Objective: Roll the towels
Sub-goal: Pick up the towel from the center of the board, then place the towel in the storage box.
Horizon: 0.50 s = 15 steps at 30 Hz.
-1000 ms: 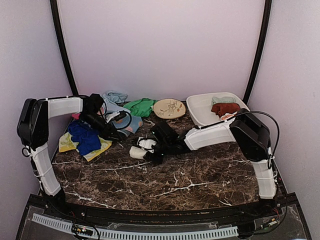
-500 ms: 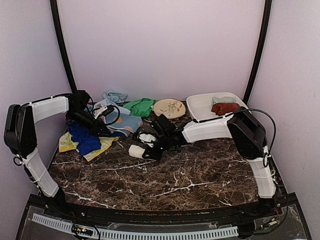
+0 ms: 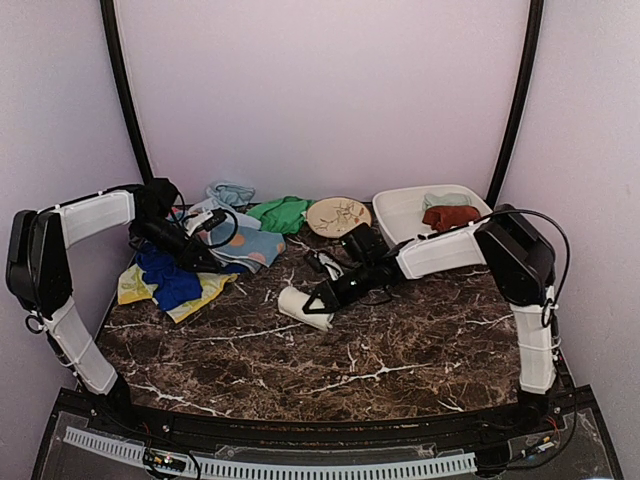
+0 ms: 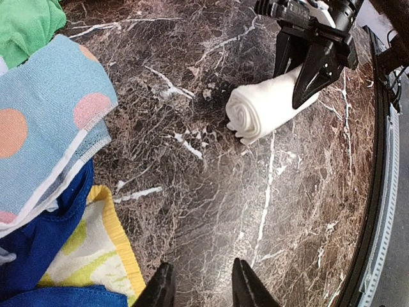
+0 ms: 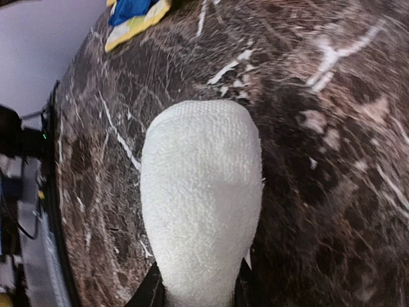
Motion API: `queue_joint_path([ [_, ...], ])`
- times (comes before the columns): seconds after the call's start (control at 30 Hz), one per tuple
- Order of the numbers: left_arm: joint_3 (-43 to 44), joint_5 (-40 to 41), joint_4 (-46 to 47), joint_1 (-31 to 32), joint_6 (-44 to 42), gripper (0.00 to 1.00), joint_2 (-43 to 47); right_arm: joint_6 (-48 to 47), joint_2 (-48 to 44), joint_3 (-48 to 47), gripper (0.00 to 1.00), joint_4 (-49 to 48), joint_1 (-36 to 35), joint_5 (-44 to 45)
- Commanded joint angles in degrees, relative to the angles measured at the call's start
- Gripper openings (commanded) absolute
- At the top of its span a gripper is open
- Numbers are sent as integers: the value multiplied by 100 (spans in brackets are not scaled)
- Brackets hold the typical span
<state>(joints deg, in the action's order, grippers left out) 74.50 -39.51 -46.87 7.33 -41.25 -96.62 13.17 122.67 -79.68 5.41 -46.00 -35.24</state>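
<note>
The robot's right gripper will rise next, carry the roll outward over the end of the white tub by the plate and lower to release, because that end of the tub is empty.
A rolled white towel (image 3: 298, 305) lies low over the dark marble table (image 3: 400, 350), left of centre. My right gripper (image 3: 318, 299) is shut on it. In the right wrist view the roll (image 5: 201, 198) fills the space between the two fingers. The left wrist view shows the roll (image 4: 255, 112) end-on. My left gripper (image 4: 201, 289) is open and empty over bare marble, beside the loose pile. The pile holds a blue towel (image 3: 170, 275), a yellow towel (image 3: 207, 292), a light blue towel with orange dots (image 3: 250, 245) and a green towel (image 3: 280, 212).
A round cream patterned plate (image 3: 338, 216) sits at the back centre. A white tub (image 3: 398, 228) at the back right holds a dark red towel (image 3: 450, 216) and a pale one. Another pale blue cloth (image 3: 232, 192) lies by the back wall.
My right gripper has carried the white roll a little to the right and turned it. My left arm swung back to the left over the pile, then stayed still.
</note>
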Motion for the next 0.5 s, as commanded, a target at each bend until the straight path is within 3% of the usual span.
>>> queue_joint_path([
  [0.0,266,-34,-195,-39,90,31,199,2092,-821,591,0,-1357,371,-309],
  [0.13,346,-57,-216,-33,133,31,140,3087,-1491,947,0,-2170,831,174],
  [0.27,347,-36,-195,-32,153,31,106,3302,-2139,891,0,-1943,1175,1302],
  [0.4,362,-45,-164,-34,185,30,74,3167,-2620,470,0,-512,1357,3747],
  [0.47,364,-58,-140,-39,210,30,64,3234,-2794,452,0,-311,1411,4916],
])
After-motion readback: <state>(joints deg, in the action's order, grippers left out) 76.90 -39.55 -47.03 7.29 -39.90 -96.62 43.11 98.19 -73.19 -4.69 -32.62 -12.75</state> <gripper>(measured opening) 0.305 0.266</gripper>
